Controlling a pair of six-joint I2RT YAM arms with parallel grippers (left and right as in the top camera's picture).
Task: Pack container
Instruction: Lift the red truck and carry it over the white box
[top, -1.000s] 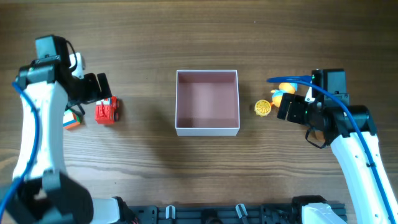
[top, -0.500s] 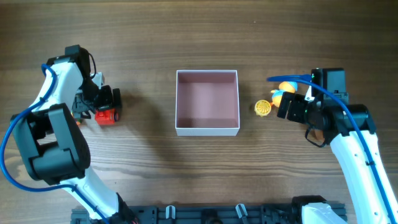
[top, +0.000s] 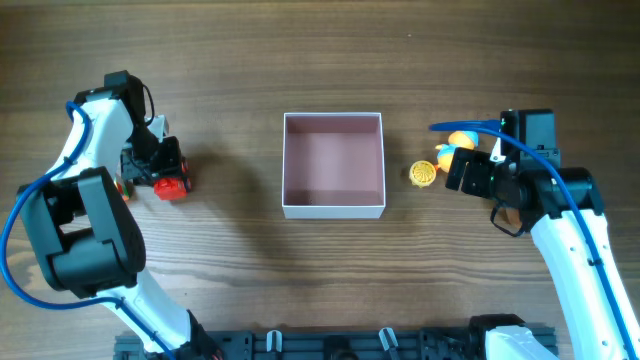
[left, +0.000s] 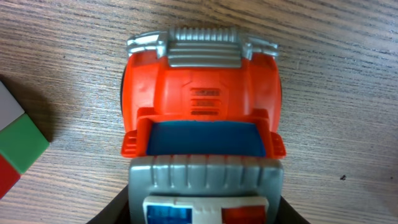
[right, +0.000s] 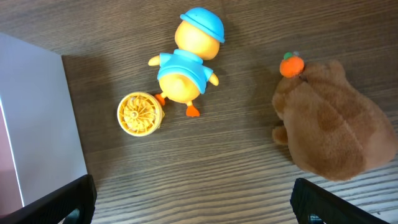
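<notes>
The truck (top: 172, 183) is in my left gripper. Next I will lift it across to the right in the overhead view, lower it into the container's empty inside and let go of it.
The container (top: 333, 210), a square white-walled box with a dusty-pink inside, stands at the table's middle with nothing in it. Far to its left, my left gripper (top: 160, 160) is down over a red toy truck (top: 172, 183). In the left wrist view the truck (left: 202, 99) fills the frame, and the gripper (left: 205, 211) has its dark fingers (left: 118, 208) pressed against the grey rear block on both sides. My right gripper (top: 462, 172) hovers open to the right of the container; its fingers (right: 78, 199) stand wide apart over bare wood.
A colour-block cube (left: 15, 140) lies just left of the truck. By the right gripper lie a yellow duck toy with a blue cap (right: 185, 62), a yellow ribbed disc (right: 140, 114) and a brown plush (right: 333, 124). The container's white wall (right: 37, 124) shows at the left.
The left arm came straight down over the red truck and its jaws closed onto the truck's sides. The right arm has not moved.
</notes>
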